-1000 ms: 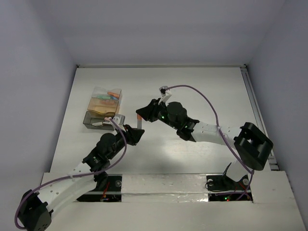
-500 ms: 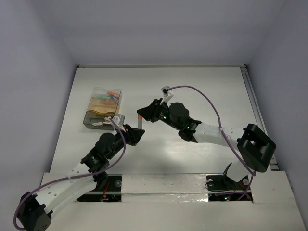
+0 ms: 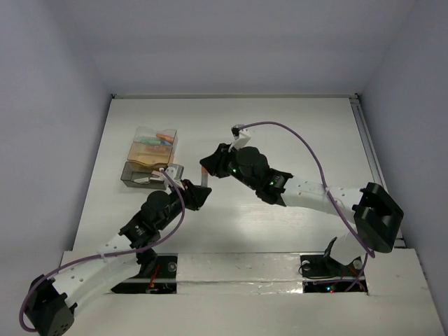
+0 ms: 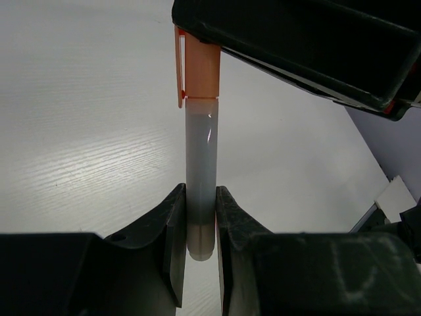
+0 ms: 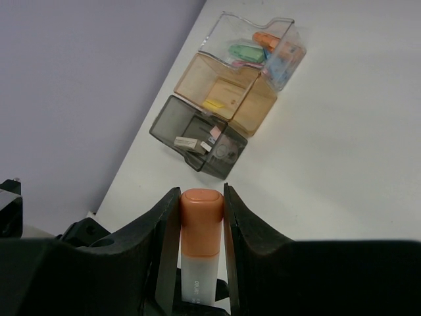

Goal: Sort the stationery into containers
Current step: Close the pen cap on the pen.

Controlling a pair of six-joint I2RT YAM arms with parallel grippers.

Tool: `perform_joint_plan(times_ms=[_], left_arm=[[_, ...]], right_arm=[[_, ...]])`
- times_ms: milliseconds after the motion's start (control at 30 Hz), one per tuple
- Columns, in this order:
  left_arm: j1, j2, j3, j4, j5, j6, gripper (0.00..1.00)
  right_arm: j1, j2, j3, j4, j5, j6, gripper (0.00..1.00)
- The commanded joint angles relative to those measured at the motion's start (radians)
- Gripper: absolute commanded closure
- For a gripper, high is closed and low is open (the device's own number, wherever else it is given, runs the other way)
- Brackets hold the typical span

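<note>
The tan box (image 5: 227, 92) has free room and is below, over to the left in the top view, so my right gripper needs to go across to it next and down to release.
An orange-capped highlighter (image 3: 204, 178) with a frosted white barrel is held between both grippers above the table. My left gripper (image 3: 200, 194) is shut on the barrel's tail end (image 4: 200, 217). My right gripper (image 3: 205, 165) is shut on the orange cap (image 5: 200, 220). The containers (image 3: 150, 158) stand at the left: a clear box with green, orange and blue pieces (image 5: 260, 47), a tan box (image 5: 227, 92) with a yellow piece, and a dark grey box (image 5: 197, 137) with small pieces.
The containers sit near the table's left edge (image 3: 98, 161). A rail (image 3: 371, 161) runs along the right edge. Cables loop over both arms.
The right arm's elbow has shifted a little; the highlighter and both grippers stay nearly in place, still both holding it.
</note>
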Motion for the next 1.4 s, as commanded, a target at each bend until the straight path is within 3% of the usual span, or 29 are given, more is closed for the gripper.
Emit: perform_joint_plan(times_ms=[0, 300, 600, 1033, 1233, 1367], left_arm=[[0.017, 0.011, 0.062, 0.128, -0.131, 0.007, 1.00], [0.017, 0.020, 0.092, 0.140, -0.171, 0.030, 1.00], [0.017, -0.003, 0.239, 0.121, -0.217, 0.060, 1.00], [0.017, 0.012, 0.332, 0.111, -0.254, 0.065, 1.00], [0.017, 0.030, 0.334, 0.112, -0.226, 0.044, 1.00], [0.017, 0.011, 0.316, 0.056, -0.177, 0.013, 0.96]], right_arm=[[0.059, 0.009, 0.041, -0.161, -0.029, -0.010, 0.97], [0.097, 0.019, -0.003, -0.134, -0.037, -0.007, 1.00], [0.148, 0.010, -0.106, -0.062, -0.043, 0.033, 1.00], [0.253, 0.004, -0.219, -0.013, -0.034, 0.122, 1.00], [0.254, -0.019, -0.214, -0.011, 0.028, 0.127, 1.00], [0.177, -0.002, -0.139, -0.010, 0.088, 0.072, 1.00]])
